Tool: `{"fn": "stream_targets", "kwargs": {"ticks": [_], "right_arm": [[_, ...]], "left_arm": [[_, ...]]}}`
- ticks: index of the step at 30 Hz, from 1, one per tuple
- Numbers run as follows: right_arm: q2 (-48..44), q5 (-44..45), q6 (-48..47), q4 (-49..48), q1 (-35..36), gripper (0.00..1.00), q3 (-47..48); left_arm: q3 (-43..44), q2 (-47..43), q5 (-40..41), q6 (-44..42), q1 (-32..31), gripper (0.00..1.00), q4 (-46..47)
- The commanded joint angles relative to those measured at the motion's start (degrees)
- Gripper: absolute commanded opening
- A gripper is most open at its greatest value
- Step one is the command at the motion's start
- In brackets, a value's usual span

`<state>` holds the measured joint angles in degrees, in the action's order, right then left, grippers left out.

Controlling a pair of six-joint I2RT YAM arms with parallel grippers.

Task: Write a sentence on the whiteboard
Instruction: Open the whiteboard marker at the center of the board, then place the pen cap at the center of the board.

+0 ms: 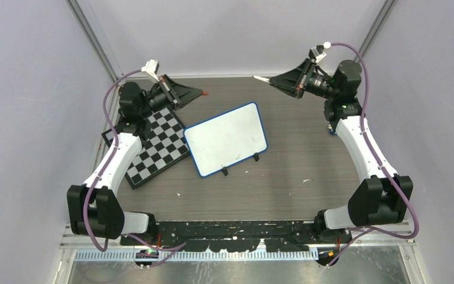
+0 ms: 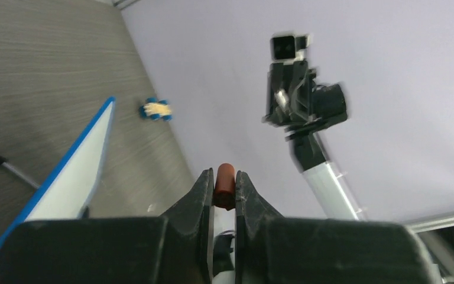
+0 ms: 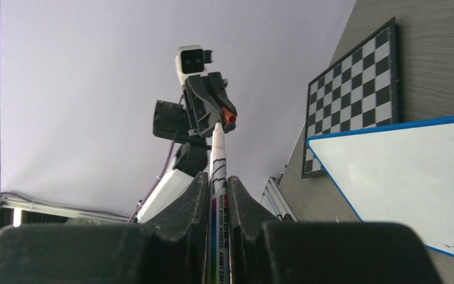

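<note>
The cap needs to come free next, so my left gripper should tip downward, move back and down to the bare tabletop by the clip feet (image 1: 259, 181), and free the cap.
The whiteboard (image 1: 226, 139), blue-framed with black clip feet, lies blank at the table's middle; no sentence shows on it. It also shows in the left wrist view (image 2: 74, 177) and the right wrist view (image 3: 402, 171). My left gripper (image 1: 200, 93) hovers behind the board's far left corner, shut on a brownish-red marker cap (image 2: 224, 180). My right gripper (image 1: 273, 80) hovers behind the board's far right corner, shut on a white whiteboard marker (image 3: 217, 171) whose uncapped tip (image 1: 259, 77) points at the left gripper. The two grippers face each other, apart.
A black-and-white chessboard (image 1: 156, 148) lies left of the whiteboard, partly under its corner and under the left arm. A small blue object (image 2: 156, 110) lies near the right wall by the right arm. Purple walls close in the table on both sides.
</note>
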<state>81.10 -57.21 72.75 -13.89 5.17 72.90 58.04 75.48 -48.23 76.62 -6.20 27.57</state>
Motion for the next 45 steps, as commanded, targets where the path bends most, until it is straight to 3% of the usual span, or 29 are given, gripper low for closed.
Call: {"fn": "stream_targets", "kwargs": {"ticks": [1,4,6,11,17,22,31,42,45], "right_arm": [[-3.3,-3.3,-6.1,4.1,-7.2,0.00,-1.7],[-3.9,-3.8,-11.9,9.2,-13.3,0.00,-3.4],[-3.8,-3.4,-18.2,15.3,-15.7,0.00,-3.8],[-4.5,-0.3,-29.2,22.3,-18.9,0.00,-6.9],[-5.4,2.8,-33.2,22.5,-19.0,0.00,-10.5],[-6.6,4.0,-36.0,23.4,-19.2,0.00,-11.9],[-8.2,4.2,-36.8,23.4,-19.2,0.00,-12.9],[-8.5,3.6,-36.8,24.0,-19.2,0.00,-12.5],[-8.7,3.3,-37.2,24.4,-19.2,0.00,-12.4]], "left_arm": [[10.2,-0.5,-3.3,-32.2,-6.5,0.00,-27.7],[16.8,0.9,6.2,-63.2,-18.7,0.00,-53.8],[18.1,2.9,15.3,-78.7,-27.5,0.00,-61.9],[16.3,9.2,28.8,-93.1,-42.9,0.00,-64.5],[15.7,20.0,29.9,-94.3,-48.7,0.00,-52.1],[16.4,26.8,32.7,-95.5,-53.5,0.00,-47.3],[13.0,31.0,31.9,-94.0,-54.4,0.02,-38.9],[15.1,34.1,34.6,-95.2,-55.1,0.17,-42.7],[16.0,33.6,34.3,-94.3,-55.2,0.32,-44.3]]}}
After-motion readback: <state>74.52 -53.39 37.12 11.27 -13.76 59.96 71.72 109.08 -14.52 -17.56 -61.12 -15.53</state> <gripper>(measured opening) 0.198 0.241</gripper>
